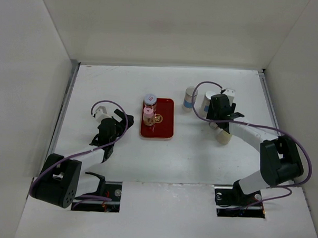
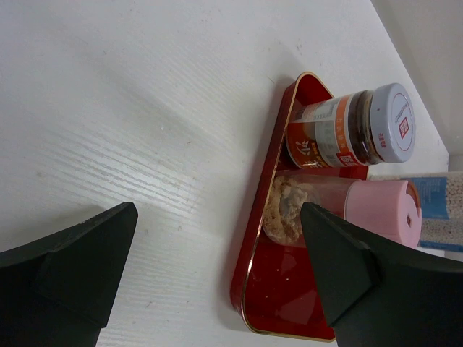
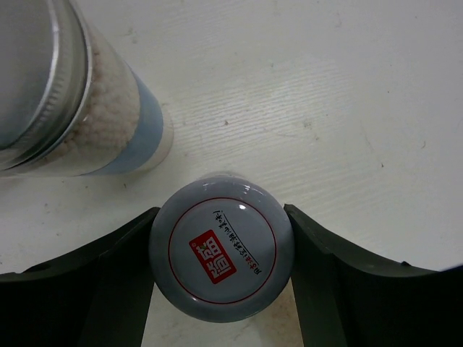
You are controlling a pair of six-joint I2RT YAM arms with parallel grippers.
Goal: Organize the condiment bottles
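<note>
I will lift my right gripper next, move it left in the top view to the tray's empty near corner (image 1: 147, 131) by the pink-lidded jar, then lower it and let go.
A purple-lidded jar (image 1: 150, 100) and a pink-lidded jar (image 1: 148, 114) stand on the red tray (image 1: 166, 124). Both show in the left wrist view, purple (image 2: 354, 134) and pink (image 2: 362, 210). My left gripper (image 1: 108, 130) is open and empty left of the tray, its jaws wide apart (image 2: 217, 253). My right gripper (image 1: 218, 108) is shut on the second purple-lidded jar (image 3: 221, 255), with a finger pressed against each side of its lid. Two silver-capped, blue-labelled bottles (image 1: 190, 97) (image 1: 208, 101) stand just left of it; one shows in the right wrist view (image 3: 79, 108). A cream-yellow jar (image 1: 223, 136) stands nearer, by the right arm.
The tray's near corner (image 2: 289, 311) lies between my left fingers' line and the jars. White walls enclose the table at the back and both sides. Bare table lies between the tray and the right-hand bottles.
</note>
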